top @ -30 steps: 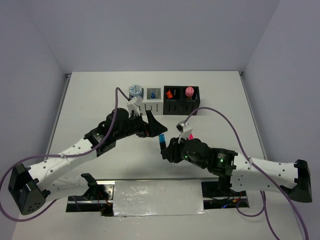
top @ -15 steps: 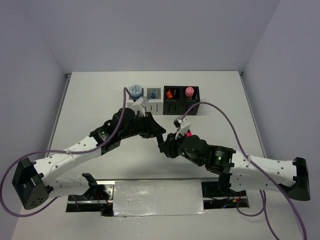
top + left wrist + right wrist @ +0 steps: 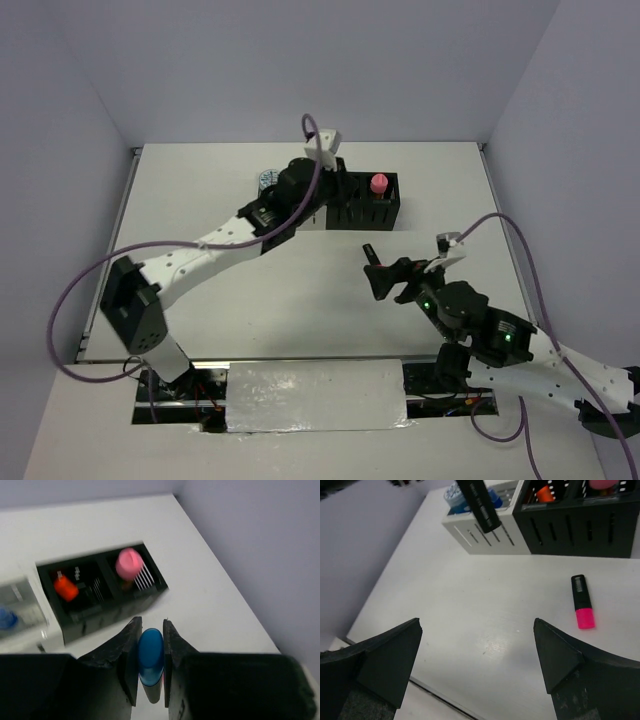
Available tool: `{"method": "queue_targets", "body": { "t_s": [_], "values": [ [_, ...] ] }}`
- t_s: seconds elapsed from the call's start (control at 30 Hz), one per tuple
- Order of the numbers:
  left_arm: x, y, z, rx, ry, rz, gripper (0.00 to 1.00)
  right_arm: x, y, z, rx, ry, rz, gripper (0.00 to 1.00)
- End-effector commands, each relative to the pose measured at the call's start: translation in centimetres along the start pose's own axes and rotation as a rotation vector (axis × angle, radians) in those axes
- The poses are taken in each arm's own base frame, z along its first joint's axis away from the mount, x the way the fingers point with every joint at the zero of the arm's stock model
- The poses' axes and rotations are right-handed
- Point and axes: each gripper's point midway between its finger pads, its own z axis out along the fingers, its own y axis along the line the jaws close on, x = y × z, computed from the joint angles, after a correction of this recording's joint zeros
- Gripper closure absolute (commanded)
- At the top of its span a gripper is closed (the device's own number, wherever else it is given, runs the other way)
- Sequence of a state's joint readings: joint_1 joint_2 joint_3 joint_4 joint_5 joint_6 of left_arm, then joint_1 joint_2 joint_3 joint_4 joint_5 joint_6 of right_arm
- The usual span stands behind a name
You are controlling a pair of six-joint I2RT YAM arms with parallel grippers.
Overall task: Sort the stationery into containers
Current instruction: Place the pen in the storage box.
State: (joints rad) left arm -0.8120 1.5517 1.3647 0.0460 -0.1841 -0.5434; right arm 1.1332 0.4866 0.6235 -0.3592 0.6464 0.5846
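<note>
An orange-capped highlighter already sits in the black organiser's larger section (image 3: pixel 87 586). My left gripper should next carry the blue-capped highlighter (image 3: pixel 150 650) outward and down into it and let go.
My left gripper (image 3: pixel 150 625) is shut on a blue-capped black highlighter (image 3: pixel 150 650), held upright. It hovers just in front of the black organiser (image 3: pixel 112 607), which holds an orange-capped highlighter (image 3: pixel 66 588) and a pink capped cylinder (image 3: pixel 129 563). In the right wrist view the held highlighter's black body (image 3: pixel 479 502) hangs over the white organiser (image 3: pixel 485 535). My right gripper (image 3: pixel 477 650) is open and empty above bare table. A pink-capped highlighter (image 3: pixel 581 602) lies flat in front of the black organiser (image 3: pixel 580 527).
From above, the left arm (image 3: pixel 220 240) reaches across to the organisers at the table's back and hides most of the white one. A blue-white disc (image 3: pixel 267 180) shows beside it. The right gripper (image 3: pixel 385 275) sits mid-right, with walls on three sides.
The left gripper shut on the blue-capped highlighter that the right gripper held, then carried it back to the organisers. The right gripper opened and drew away to the right.
</note>
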Motion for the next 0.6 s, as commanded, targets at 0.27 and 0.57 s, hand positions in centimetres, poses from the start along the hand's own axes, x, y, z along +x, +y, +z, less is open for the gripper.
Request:
{"method": "queue_targets", "body": {
  "t_s": [0.27, 0.57],
  "values": [
    [-6.8, 3.1, 12.4, -0.17, -0.304, 0.245, 1.0, -1.5, -3.2, -2.6, 0.093, -0.01, -0.011, 0.0],
    [-5.3, 7.6, 15.2, -0.187, -0.291, 0.207, 0.9, -2.0, -2.0, -2.7, 0.029, -0.019, -0.024, 0.0]
  ]
}}
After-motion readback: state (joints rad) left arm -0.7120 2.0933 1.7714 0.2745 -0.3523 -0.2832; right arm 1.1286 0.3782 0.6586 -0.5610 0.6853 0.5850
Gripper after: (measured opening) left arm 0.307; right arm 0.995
